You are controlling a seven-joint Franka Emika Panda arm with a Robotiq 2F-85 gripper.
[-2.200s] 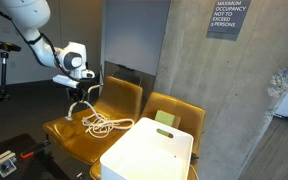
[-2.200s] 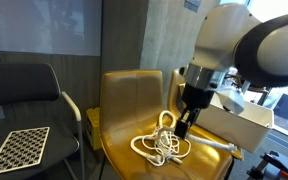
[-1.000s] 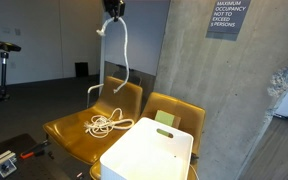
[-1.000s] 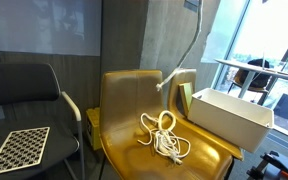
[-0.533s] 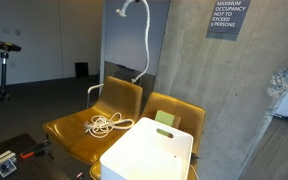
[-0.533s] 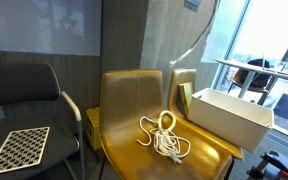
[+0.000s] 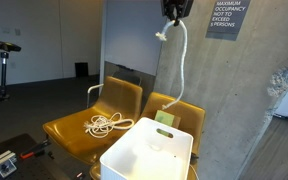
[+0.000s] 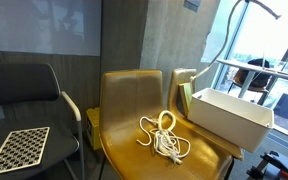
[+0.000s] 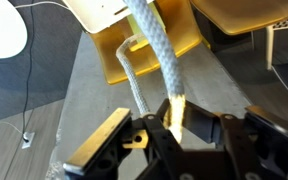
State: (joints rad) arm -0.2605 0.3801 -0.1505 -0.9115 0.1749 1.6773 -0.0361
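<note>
Next, my gripper moves down over the inside of the white box and releases the rope's upper end.
My gripper [image 7: 173, 10] is high up by the concrete pillar, shut on one end of a thick white rope [image 7: 181, 62]. From it the rope hangs down in a long curve towards the yellow chairs. A separate rope lies coiled [image 7: 106, 124] on the seat of a yellow chair [image 7: 79, 133], and this coil [image 8: 162, 136] also shows in the exterior view from the front. In the wrist view the rope [image 9: 152, 42] runs straight into the gripper [image 9: 180, 118], pinched between the two pads. The gripper itself is outside that front exterior view, where only the arcing rope [image 8: 220, 52] shows.
A white plastic bin [image 7: 149, 152] stands on the neighbouring yellow chair [image 7: 176, 108], below the gripper; it is also in the wrist view [image 9: 102, 12]. A black chair [image 8: 24, 95] holds a checkerboard [image 8: 16, 148]. The concrete pillar [image 7: 234, 100] rises close beside the rope.
The gripper has risen and swung sideways, from above the chair with the coil to above the white bin, carrying the rope end with it. The hanging rope follows; the coil stays on the seat.
</note>
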